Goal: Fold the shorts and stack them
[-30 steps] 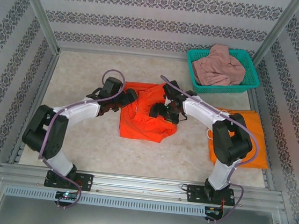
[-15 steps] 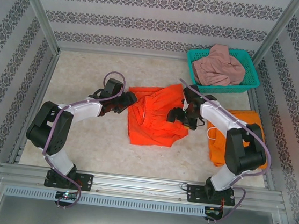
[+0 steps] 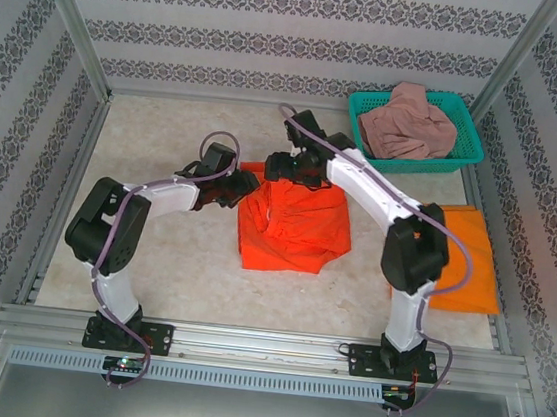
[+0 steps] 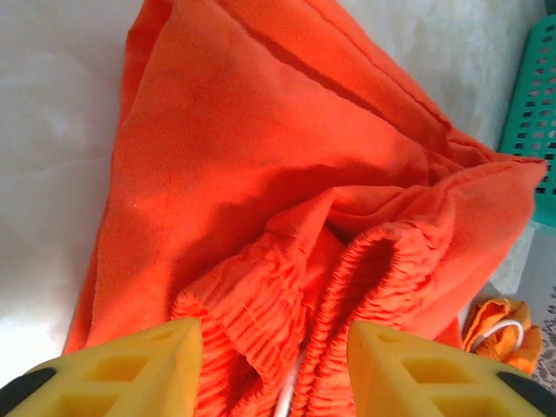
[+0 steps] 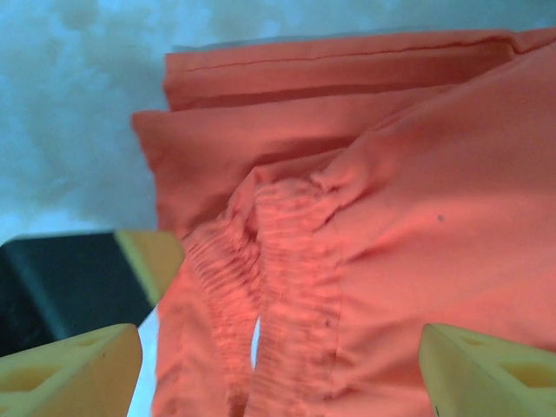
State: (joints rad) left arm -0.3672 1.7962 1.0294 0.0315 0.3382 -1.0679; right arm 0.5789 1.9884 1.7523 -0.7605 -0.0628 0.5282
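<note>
My right gripper should come down onto the bunched waistband corner of the darker red-orange shorts and close there.
The darker red-orange shorts lie bunched mid-table. My left gripper is at their left edge. In the left wrist view its yellow fingers stand apart on either side of the gathered elastic waistband, with the left gripper open. My right gripper hovers over the shorts' far left corner. It is wide open above the waistband, holding nothing. The bright orange shorts lie flat at the right. The dusty pink shorts are heaped in the basket.
A teal basket stands at the back right corner. Metal frame posts and patterned walls enclose the table. The left gripper's black and yellow finger sits close to my right gripper.
The right arm swung from the shorts' right side to their far left corner, staying open. The shorts slid right and became slightly more spread out. The left jaws narrowed around the waistband.
</note>
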